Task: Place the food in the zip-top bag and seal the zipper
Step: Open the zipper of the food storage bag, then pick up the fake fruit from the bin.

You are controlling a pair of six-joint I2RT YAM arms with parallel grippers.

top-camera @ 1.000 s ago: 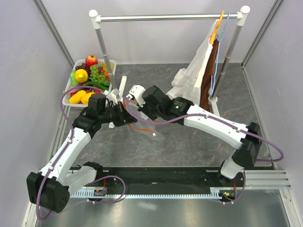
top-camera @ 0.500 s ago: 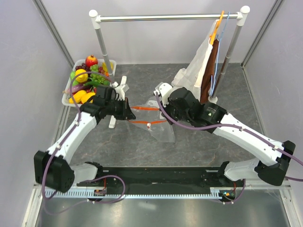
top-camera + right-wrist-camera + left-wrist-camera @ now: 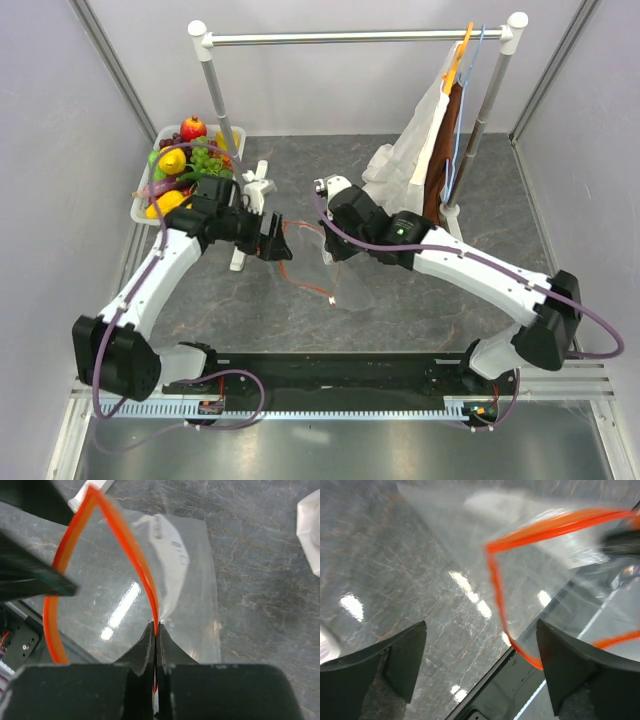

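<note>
My left gripper swings left in the top view and lowers around the tray's near yellow fruit (image 3: 171, 201) next, as the bag (image 3: 340, 275) is gaping.
The zip-top bag (image 3: 340, 275) hangs clear and crinkly between the two arms, its mouth gaping. My right gripper (image 3: 156, 629) is shut on the orange-red zipper (image 3: 145, 575) edge, which loops away to the left. In the top view the right gripper (image 3: 325, 250) sits just right of the bag mouth. My left gripper (image 3: 480, 665) stands open; the zipper (image 3: 495, 585) runs down between its fingers (image 3: 400, 655), close to the right one, with no grip on it. The left gripper (image 3: 283, 240) faces the bag from the left. The food (image 3: 185, 165) lies piled in a white tray (image 3: 163, 131) at the back left.
A clothes rack (image 3: 355, 38) spans the back, with a white cloth (image 3: 410, 160) on a hanger at its right post. A white bar-like piece (image 3: 240, 255) lies on the grey tabletop just left of the left gripper. Side walls close in both flanks.
My left gripper has opened and let go of the bag's edge. The right arm has shifted left with the bag, whose mouth is no longer stretched taut between the two grippers.
</note>
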